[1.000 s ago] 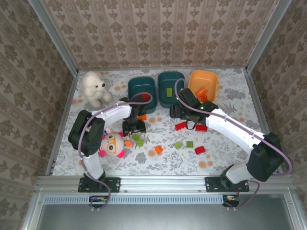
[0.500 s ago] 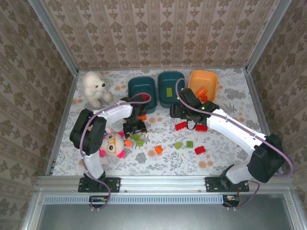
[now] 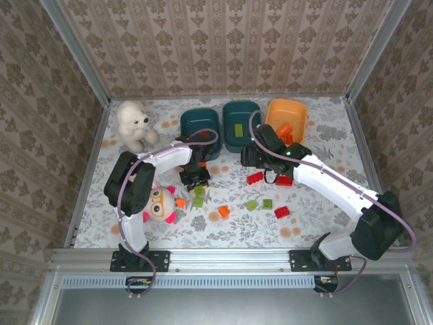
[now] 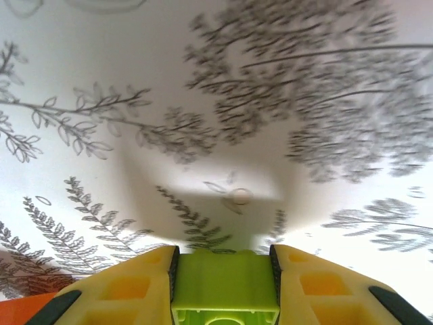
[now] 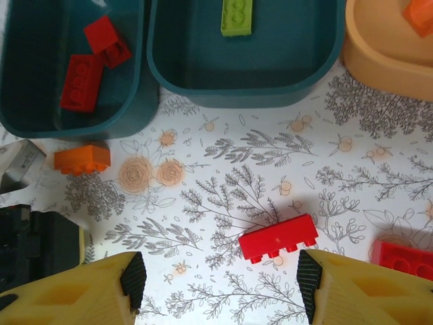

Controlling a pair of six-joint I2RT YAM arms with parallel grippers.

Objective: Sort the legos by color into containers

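The near part of the middle teal container (image 3: pixel 238 143), which already holds a green lego, stands outward of my left gripper, so the gripper should lift outward over it.
My left gripper (image 4: pixel 224 261) is shut on a light green lego (image 4: pixel 224 288), low over the floral cloth; from above it (image 3: pixel 195 177) sits right of the doll. My right gripper (image 5: pixel 221 284) hangs open above a red lego (image 5: pixel 278 238), beside another red one (image 5: pixel 406 259). The left teal container (image 5: pixel 40 115) holds two red legos (image 5: pixel 82 81). The middle teal container (image 5: pixel 284 68) holds a green one (image 5: pixel 237 16). The orange container (image 3: pixel 286 116) holds orange ones. An orange lego (image 5: pixel 82 160) lies by the left tub.
Loose legos lie on the cloth in front: green (image 3: pixel 198 201), orange (image 3: pixel 223 212), green (image 3: pixel 251 204) and red (image 3: pixel 282 212). A white plush bear (image 3: pixel 133 124) sits at the back left. A striped doll (image 3: pixel 159 204) lies beside the left arm. Metal rails border the table.
The left gripper shifted slightly right and closed on a light green lego. The right arm has hardly moved and stays open.
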